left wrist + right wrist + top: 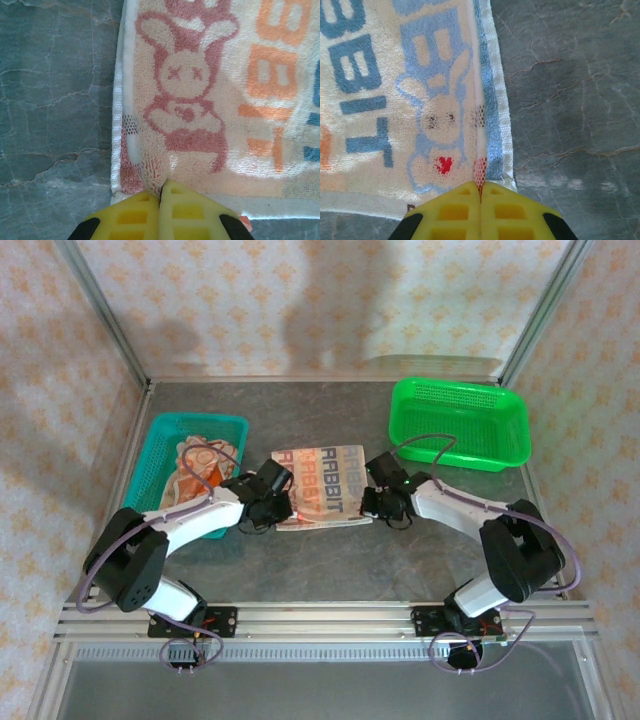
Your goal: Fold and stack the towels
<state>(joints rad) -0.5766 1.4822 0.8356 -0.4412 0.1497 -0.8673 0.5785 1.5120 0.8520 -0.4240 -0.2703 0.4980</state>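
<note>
My left gripper will next lower the pinched pleat onto the towel's near corner point(284, 524) point(131, 184) and release it, because the upper layer is still raised there.
A cream towel point(320, 485) with "RABBIT" lettering lies flat in the middle of the grey table. My left gripper point(280, 508) sits at its near left corner. In the left wrist view its yellow fingers point(135, 215) are shut, pinching a small pleat of the towel point(200, 100) beside the pink rabbit print. My right gripper point(370, 504) is at the near right corner. In the right wrist view its fingers point(515, 212) are shut on a thin raised fold of the towel point(395, 100) next to the blue border. An orange patterned towel point(195, 465) lies crumpled in the teal basket point(160, 435).
A green mesh basket point(460, 420) stands at the back right. The teal basket is close beside my left arm. Bare grey table point(330, 560) lies between the cream towel and the near rail. Metal frame posts and patterned walls enclose the table.
</note>
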